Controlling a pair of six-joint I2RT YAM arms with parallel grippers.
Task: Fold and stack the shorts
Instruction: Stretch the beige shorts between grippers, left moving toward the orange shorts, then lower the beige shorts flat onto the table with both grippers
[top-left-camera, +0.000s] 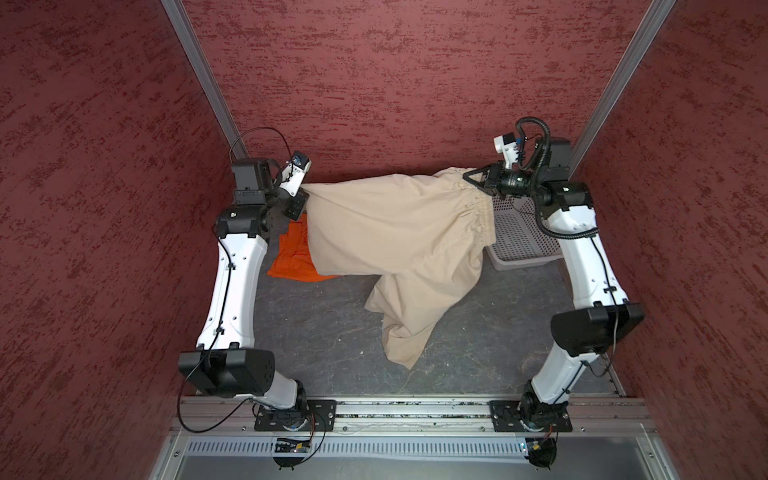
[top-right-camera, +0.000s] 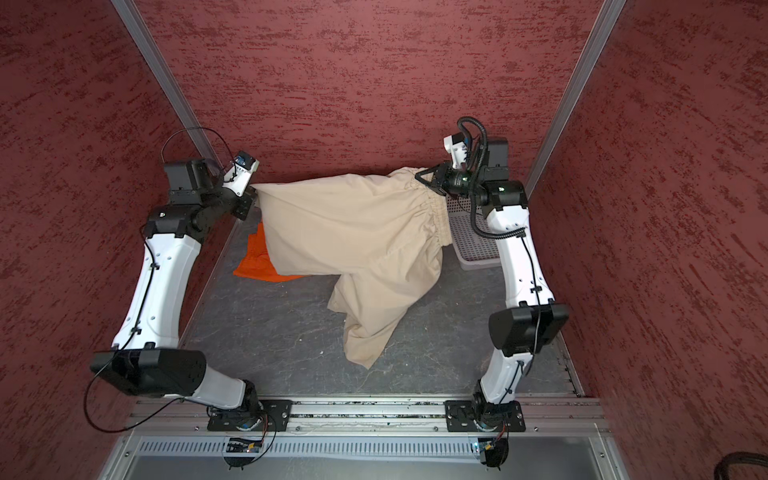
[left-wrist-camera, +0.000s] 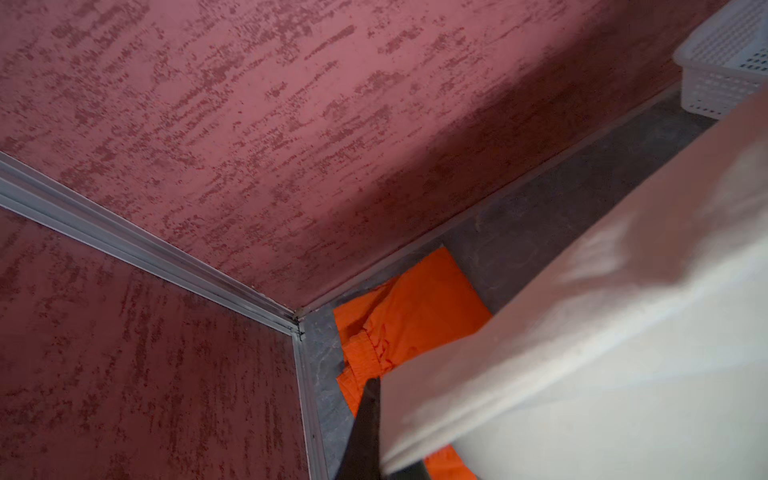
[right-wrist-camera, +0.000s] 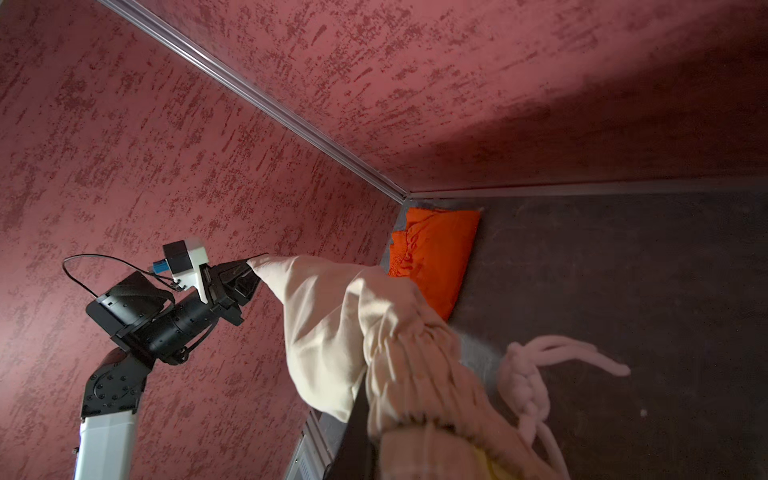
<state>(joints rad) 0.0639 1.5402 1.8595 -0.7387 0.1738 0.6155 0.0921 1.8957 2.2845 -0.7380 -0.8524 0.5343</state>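
The cloth hangs stretched. Next, my right gripper should move down and back toward my base to let go of the waistband on the bare tabletop, short of the basket.
The beige shorts hang stretched between both grippers near the back wall. My left gripper is shut on a hem corner. My right gripper is shut on the gathered waistband, and the knotted drawstring dangles beside it. One leg droops onto the grey table. The orange shorts lie folded in the back left corner, partly hidden under the beige cloth.
A white perforated basket stands at the back right, under my right arm. Red textured walls close in the back and both sides. A metal rail with the arm bases runs along the front.
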